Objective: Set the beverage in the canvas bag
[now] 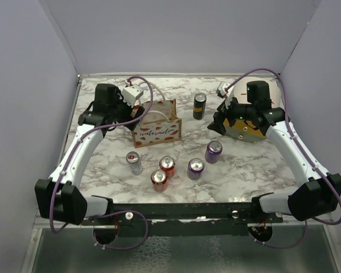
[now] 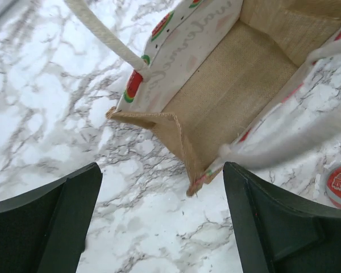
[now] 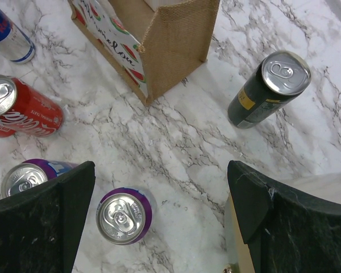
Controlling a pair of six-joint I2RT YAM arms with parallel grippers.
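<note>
I will next move my left gripper back from the bag and lower it over the silver-blue can's top, because that can stands upright apart from the red ones.
The canvas bag stands open and empty at the table's middle left, its watermelon panel facing the front. In the left wrist view its tan inside shows, with white rope handles. My left gripper is open and empty over the bag's left end. My right gripper is open and empty, hovering above the table right of the bag. A purple can stands just below it near its left finger. A black can stands behind, also in the right wrist view.
Several upright cans stand in front of the bag: a silver-blue one, two red ones, two purple ones. A peach-and-yellow domed container sits at the right under my right arm. Grey walls enclose the table.
</note>
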